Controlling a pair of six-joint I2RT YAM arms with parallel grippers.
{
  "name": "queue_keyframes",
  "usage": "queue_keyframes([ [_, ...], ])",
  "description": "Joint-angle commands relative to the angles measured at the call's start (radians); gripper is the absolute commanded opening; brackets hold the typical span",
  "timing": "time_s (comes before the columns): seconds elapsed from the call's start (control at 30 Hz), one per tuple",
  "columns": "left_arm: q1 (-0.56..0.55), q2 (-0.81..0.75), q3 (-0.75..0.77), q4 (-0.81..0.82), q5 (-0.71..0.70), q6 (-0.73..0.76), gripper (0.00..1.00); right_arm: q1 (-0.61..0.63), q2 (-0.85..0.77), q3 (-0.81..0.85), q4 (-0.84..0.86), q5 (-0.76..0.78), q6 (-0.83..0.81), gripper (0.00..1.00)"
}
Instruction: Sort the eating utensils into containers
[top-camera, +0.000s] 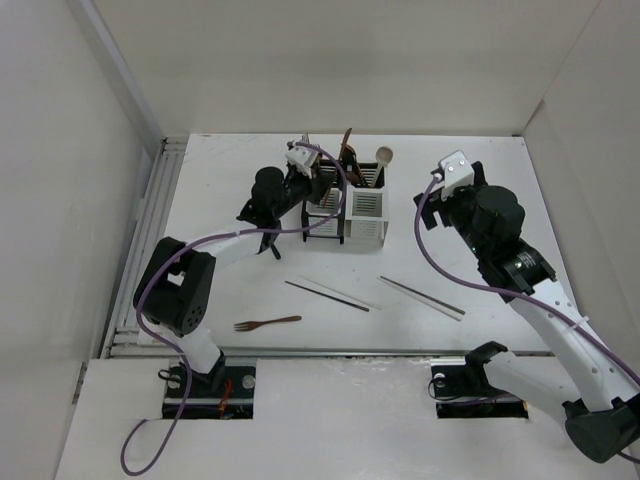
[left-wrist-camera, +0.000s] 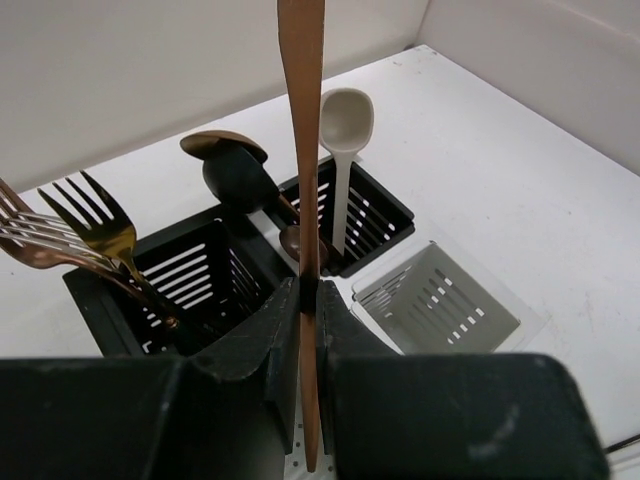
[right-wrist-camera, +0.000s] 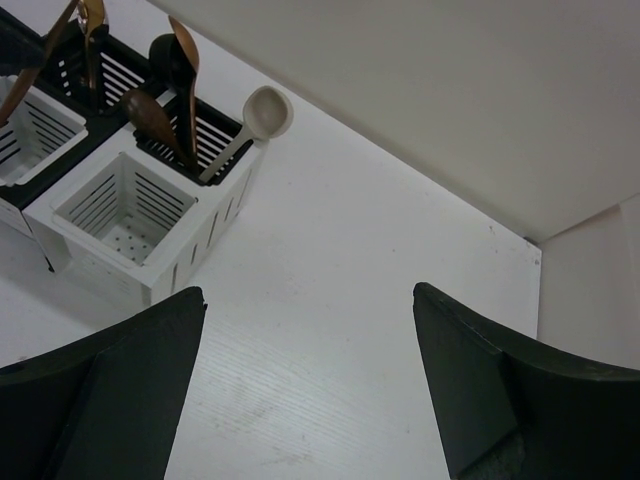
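Observation:
I will lower my left gripper over the white container next to the forks' black one and let go of the utensil (left-wrist-camera: 302, 150), because that white container is empty and is under the utensil's lower end.
My left gripper (left-wrist-camera: 308, 300) is shut on the thin handle of a copper-coloured utensil (left-wrist-camera: 302, 150), which stands upright over the containers (left-wrist-camera: 215, 270); its working end is out of view. Copper and gold forks (left-wrist-camera: 100, 225) lean in the left black compartment. A pale spoon (left-wrist-camera: 345, 120) and a dark spoon (left-wrist-camera: 235, 175) stand in the far one. In the top view my left gripper (top-camera: 312, 186) is at the containers (top-camera: 345, 215). My right gripper (top-camera: 432, 207) is open and empty to their right, and the wrist view shows the gripper (right-wrist-camera: 310, 295) above bare table.
A dark fork (top-camera: 268, 323), a dark chopstick pair (top-camera: 327, 295) and a silver chopstick pair (top-camera: 421, 296) lie on the table in front of the containers. White walls enclose the table at the back and sides. An empty white compartment (right-wrist-camera: 120, 215) faces my right gripper.

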Motion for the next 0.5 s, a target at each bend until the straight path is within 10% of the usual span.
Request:
queue_keyframes([
  [0.0, 0.008, 0.008, 0.028, 0.065, 0.012, 0.047, 0.0, -0.004, -0.015, 0.03, 0.014, 0.017, -0.018, 0.9],
  [0.3, -0.001, 0.041, -0.103, 0.117, -0.021, 0.118, 0.0, -0.004, -0.005, 0.039, -0.019, 0.008, -0.061, 0.92],
  [0.47, -0.001, 0.038, -0.103, 0.105, -0.021, 0.14, 0.24, -0.004, 0.007, 0.057, -0.019, -0.019, -0.098, 0.94],
])
